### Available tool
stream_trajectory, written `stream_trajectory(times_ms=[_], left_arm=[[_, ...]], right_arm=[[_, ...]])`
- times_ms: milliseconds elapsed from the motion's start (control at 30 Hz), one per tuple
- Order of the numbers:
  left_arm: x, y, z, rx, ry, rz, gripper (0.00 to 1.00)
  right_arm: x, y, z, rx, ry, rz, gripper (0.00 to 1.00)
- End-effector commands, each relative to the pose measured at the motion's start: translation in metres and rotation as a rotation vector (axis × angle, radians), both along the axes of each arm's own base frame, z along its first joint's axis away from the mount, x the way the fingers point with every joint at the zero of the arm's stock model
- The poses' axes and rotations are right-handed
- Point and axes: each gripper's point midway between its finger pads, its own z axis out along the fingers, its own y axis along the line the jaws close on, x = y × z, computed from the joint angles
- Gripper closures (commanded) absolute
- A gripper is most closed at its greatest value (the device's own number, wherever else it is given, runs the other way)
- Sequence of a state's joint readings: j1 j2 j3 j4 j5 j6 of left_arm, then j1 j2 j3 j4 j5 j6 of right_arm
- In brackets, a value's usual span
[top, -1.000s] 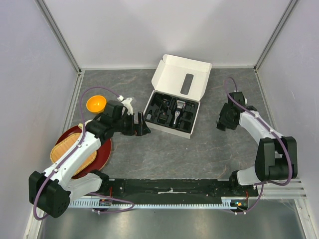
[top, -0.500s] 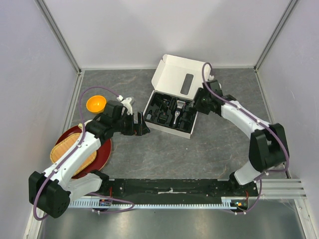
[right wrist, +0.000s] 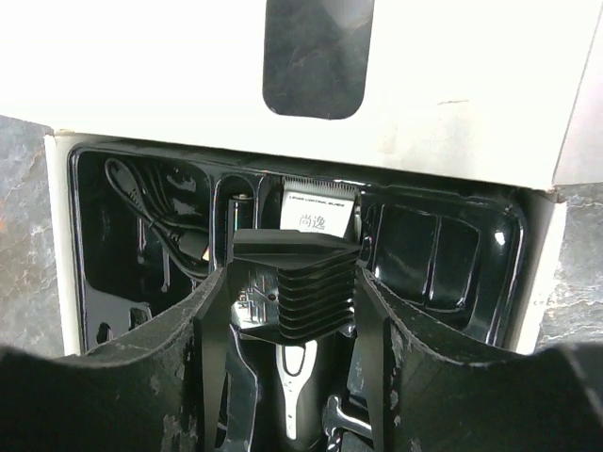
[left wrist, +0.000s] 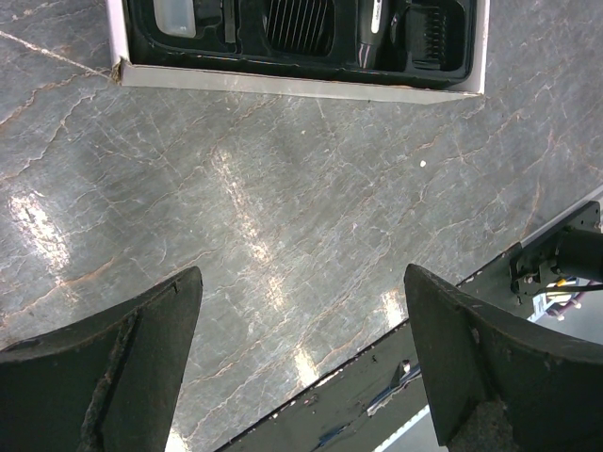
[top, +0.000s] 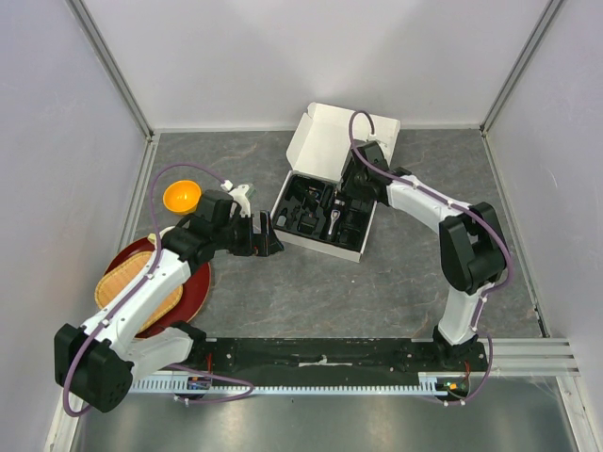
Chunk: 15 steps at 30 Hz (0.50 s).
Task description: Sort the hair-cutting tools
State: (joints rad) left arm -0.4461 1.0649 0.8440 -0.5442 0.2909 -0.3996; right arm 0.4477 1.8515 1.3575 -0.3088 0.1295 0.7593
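Note:
I should next lower my right gripper toward the right in the wrist view and let go of the comb (right wrist: 297, 282), because the tray's empty section (right wrist: 426, 252) is below it on that side.
My right gripper (right wrist: 292, 311) is shut on a black ribbed guard comb (right wrist: 297, 282) and holds it over the black tray (right wrist: 443, 254) of the white cardboard box (right wrist: 188, 75). The black-and-silver clipper (right wrist: 300, 372) lies in the tray right under the comb. The black cable (right wrist: 151, 212) lies in the tray's left compartment. In the top view the right gripper (top: 350, 193) is over the tray's right half, beside the clipper (top: 336, 215). My left gripper (top: 268, 235) is open and empty, left of the box. It hovers over bare table (left wrist: 301, 348). The brush and the bottle do not show.
An orange bowl (top: 182, 196) stands at the left. A red plate with a wicker mat (top: 141, 287) lies near the left arm. The box's near edge (left wrist: 301, 85) shows in the left wrist view. The black base rail (top: 320, 353) runs along the near edge.
My right arm has swung left from the table's right side to over the box tray. The left arm has not moved.

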Motion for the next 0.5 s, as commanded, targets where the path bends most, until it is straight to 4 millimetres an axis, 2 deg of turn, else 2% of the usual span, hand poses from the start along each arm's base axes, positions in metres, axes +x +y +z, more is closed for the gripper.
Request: stream_trajectory(times_ms=[0, 333, 467], left_arm=[[0.005, 0.001, 0.009, -0.002, -0.034, -0.002, 0.06], [0.004, 0.001, 0.008, 0.004, -0.030, -0.001, 0.06], [0.004, 0.002, 0.008, 0.005, -0.035, 0.004, 0.06]], right_arm=[[0.017, -0.009, 0.014, -0.050, -0.053, -0.043, 0.49], [0.005, -0.020, -0.006, -0.109, 0.026, -0.066, 0.49], [0.002, -0.030, -0.011, -0.147, 0.028, -0.079, 0.49]])
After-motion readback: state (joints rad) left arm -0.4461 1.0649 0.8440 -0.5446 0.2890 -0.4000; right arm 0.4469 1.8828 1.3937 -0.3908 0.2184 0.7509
